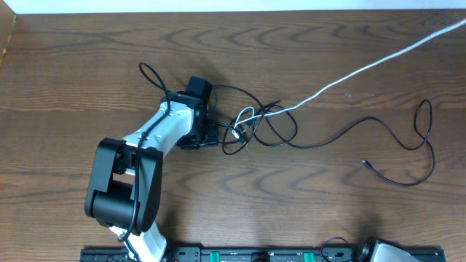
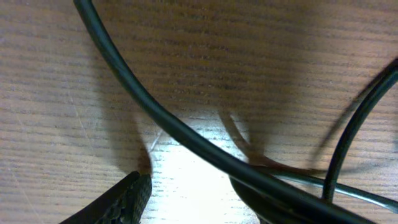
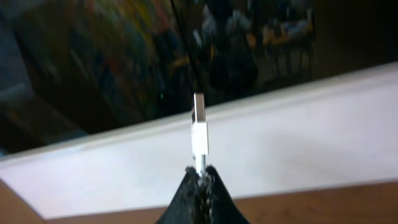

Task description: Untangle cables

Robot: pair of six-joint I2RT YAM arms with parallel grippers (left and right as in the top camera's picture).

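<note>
The white cable (image 1: 364,69) is stretched tight, so my right gripper will lower to the left in the overhead view, over the wood (image 1: 322,122) beside the knot, to release it slack.
The cables lie tangled mid-table (image 1: 251,127). A long black cable (image 1: 342,135) trails right from the knot, loops near the right edge and ends in a small plug (image 1: 368,164). A white cable (image 1: 364,69) rises taut from the knot toward the top right corner and leaves the overhead view. My left gripper (image 1: 212,135) (image 2: 189,183) sits low at the knot's left side, jaws apart over bare wood, a black cable (image 2: 155,112) crossing diagonally just over the right finger (image 2: 261,202). My right gripper (image 3: 200,169) is shut on the white cable just below its plug (image 3: 199,127).
The left arm (image 1: 156,138) stretches from the front edge up to the knot, its own thick cable arching at its far side (image 1: 149,73). The arm bases' rail (image 1: 255,255) runs along the front edge. A pale wall and dark background fill the right wrist view.
</note>
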